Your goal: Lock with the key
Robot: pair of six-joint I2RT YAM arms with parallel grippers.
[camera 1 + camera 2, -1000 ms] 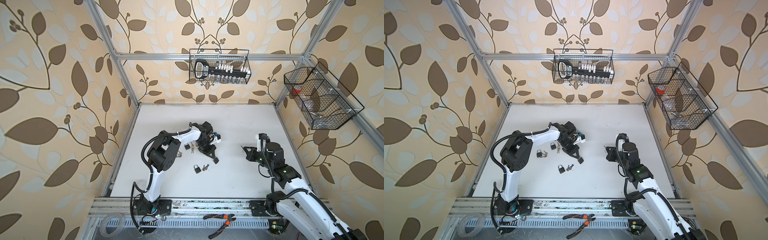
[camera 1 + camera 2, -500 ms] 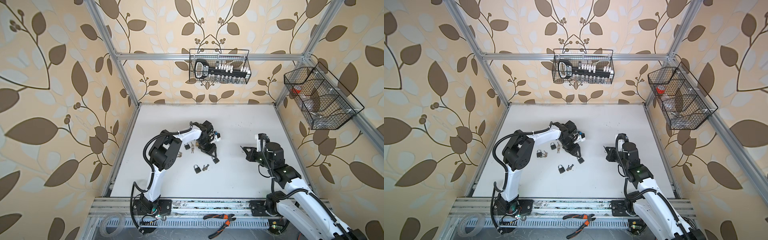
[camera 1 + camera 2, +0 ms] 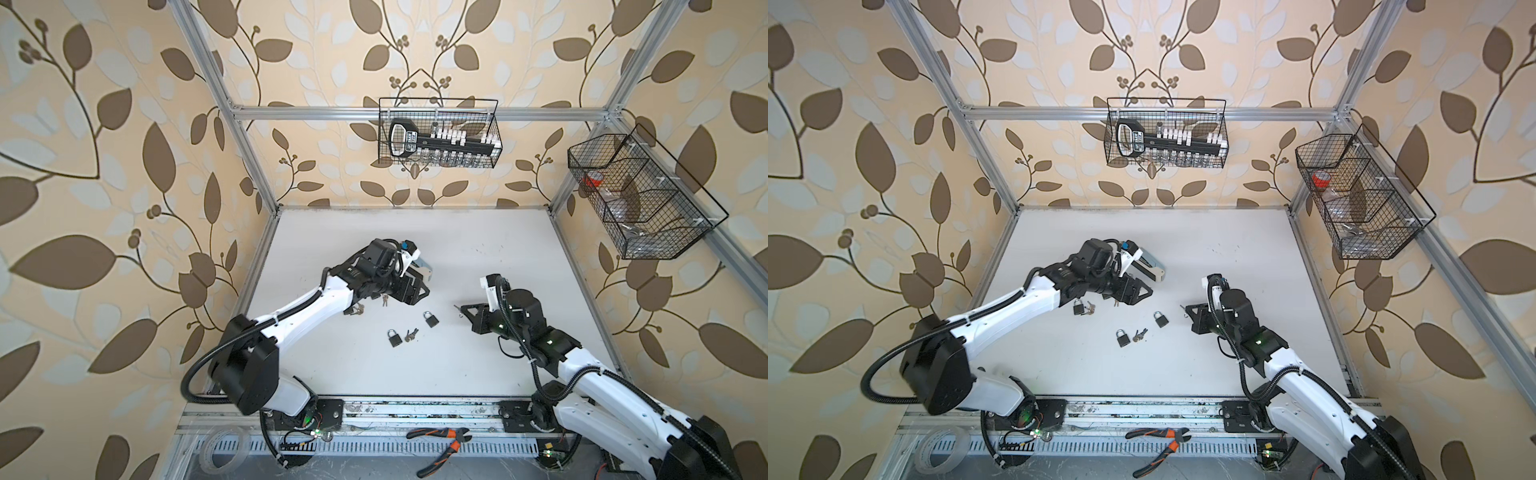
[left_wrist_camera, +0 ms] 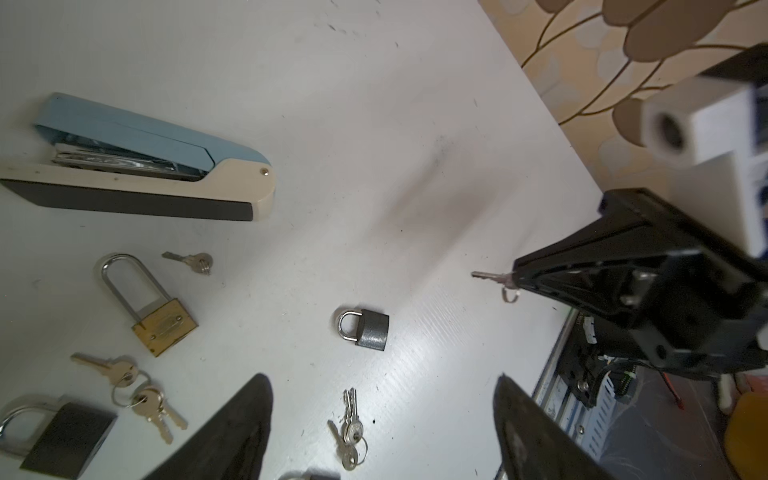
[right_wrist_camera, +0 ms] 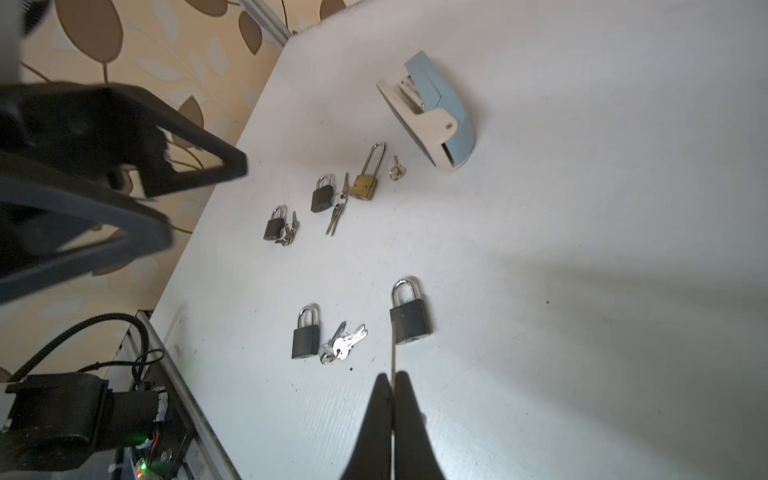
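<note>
The bare tabletop beside the small dark padlock (image 3: 431, 319) (image 5: 409, 316) is below and ahead of my right gripper's fingers. I should move my right gripper down and forward next and release the key there.
A small dark padlock (image 3: 431, 319) (image 3: 1160, 319) (image 4: 368, 330) (image 5: 409, 316) lies flat on the white table (image 3: 478, 365), free of both grippers. My left gripper (image 3: 419, 291) (image 3: 1142, 291) (image 4: 382, 399) hangs open above and behind the padlock, holding nothing. My right gripper (image 3: 463, 309) (image 3: 1188, 309) (image 5: 392, 382) is shut on a small silver key (image 4: 484, 275) (image 5: 392, 353) whose blade points at the padlock, a short gap away. The key's ring (image 4: 509, 293) dangles below the fingertips.
Another dark padlock (image 3: 395, 337) (image 5: 305, 334) lies beside a key bunch (image 3: 410, 333) (image 5: 343, 343). A brass long-shackle padlock (image 4: 164, 320), more dark padlocks and keys (image 4: 137, 390) sit under the left arm. A blue stapler (image 3: 424, 266) (image 4: 137, 166) lies behind them.
My left gripper has opened, let go of the small dark padlock onto the table, and drawn back up and away. The right arm has moved closer to the padlock with the key.
</note>
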